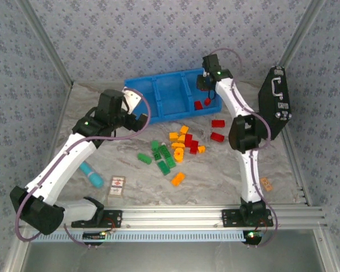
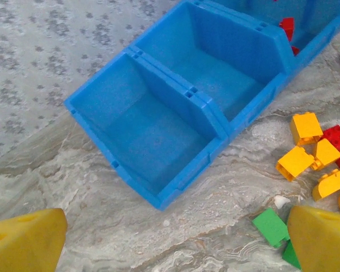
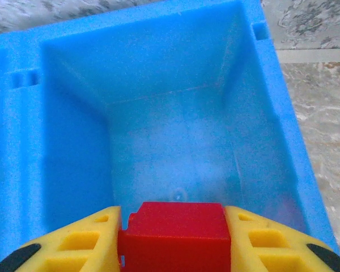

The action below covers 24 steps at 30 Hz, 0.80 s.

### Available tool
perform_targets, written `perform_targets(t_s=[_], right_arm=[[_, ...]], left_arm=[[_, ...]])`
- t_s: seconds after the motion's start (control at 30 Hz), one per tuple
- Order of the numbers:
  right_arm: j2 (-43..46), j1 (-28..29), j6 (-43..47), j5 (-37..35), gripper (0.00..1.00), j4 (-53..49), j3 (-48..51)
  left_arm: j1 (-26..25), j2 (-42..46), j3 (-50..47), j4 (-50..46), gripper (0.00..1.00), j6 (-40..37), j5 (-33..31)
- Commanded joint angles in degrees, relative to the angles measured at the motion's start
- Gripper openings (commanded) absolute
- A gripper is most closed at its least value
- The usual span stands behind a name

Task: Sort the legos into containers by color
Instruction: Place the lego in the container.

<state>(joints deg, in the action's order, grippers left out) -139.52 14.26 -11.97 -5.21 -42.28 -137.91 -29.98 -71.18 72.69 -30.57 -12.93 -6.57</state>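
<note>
My right gripper lowers the red brick down into the bin section [image 1: 199, 95] [image 3: 167, 178] beneath it next and opens to release it there, since red bricks already lie inside.
The blue three-compartment bin [image 1: 158, 77] stands at the back of the table. My right gripper [image 3: 175, 241] hangs over its right compartment [image 3: 175, 141], shut on a red brick [image 3: 175, 232] held between the yellow fingers. Red bricks [image 1: 198, 105] show in that compartment below the right gripper [image 1: 206, 85]. My left gripper [image 2: 175, 243] is open with bare table between its fingers, just in front of the bin's left compartment [image 2: 147, 136]; its place in the top view is [image 1: 140, 120]. A mixed pile of red, orange and green legos [image 1: 178, 147] lies mid-table.
A green brick [image 2: 270, 225] lies beside my left gripper's right finger [image 2: 323, 238], with orange bricks [image 2: 294, 161] beyond. Two red bricks [image 1: 217, 130] sit near the right arm. A light-blue cylinder [image 1: 92, 175], a printed card [image 1: 118, 186] and a black case [image 1: 276, 99] lie at the edges.
</note>
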Motion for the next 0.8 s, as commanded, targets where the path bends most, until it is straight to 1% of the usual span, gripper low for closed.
perform_targets(t_s=[0.0, 0.07, 0.17, 0.3, 0.33, 0.47, 0.63, 0.7, 0.77], right_arm=[[-7.1, -1.45, 0.51, -0.78, 0.35, -5.74, -10.24], [-8.86, -2.06, 0.23, 0.92, 0.35, -3.93, -12.29], [-9.64, -2.73, -0.76, 4.53, 0.4, -0.45, -11.62], [-9.93, -2.82, -1.08, 9.03, 0.51, 1.62, -10.53], [-9.76, -2.51, -0.72, 9.45, 0.54, 1.89, -10.12], [-7.93, -1.4, 0.49, 9.33, 0.6, 1.81, -8.31], [-0.89, -0.23, 1.92, 7.79, 0.61, 1.9, -2.11], [3.62, 0.37, 2.99, 7.05, 0.62, 3.01, 3.0], [8.09, 0.59, 4.27, 7.23, 0.65, 4.75, 8.85]], left_arm=[[0.18, -0.95, -0.05, 3.35, 1.0, -3.13, 6.6], [0.14, -1.25, -0.88, 4.48, 1.0, -3.4, 8.43], [0.2, -2.63, -1.71, 5.73, 1.0, -3.98, 8.52], [0.19, -5.82, -1.22, 4.8, 1.0, -4.65, 8.33], [0.2, -6.6, -0.93, 4.41, 1.0, -4.65, 8.37], [0.19, -7.24, -0.5, 3.78, 1.0, -4.09, 8.81], [-0.65, -3.66, -1.85, 4.08, 1.0, -2.92, 9.03], [-1.11, -1.29, -3.2, 4.87, 1.0, -2.42, 9.27], [-1.53, 1.23, -4.96, 6.35, 1.0, -2.08, 9.62]])
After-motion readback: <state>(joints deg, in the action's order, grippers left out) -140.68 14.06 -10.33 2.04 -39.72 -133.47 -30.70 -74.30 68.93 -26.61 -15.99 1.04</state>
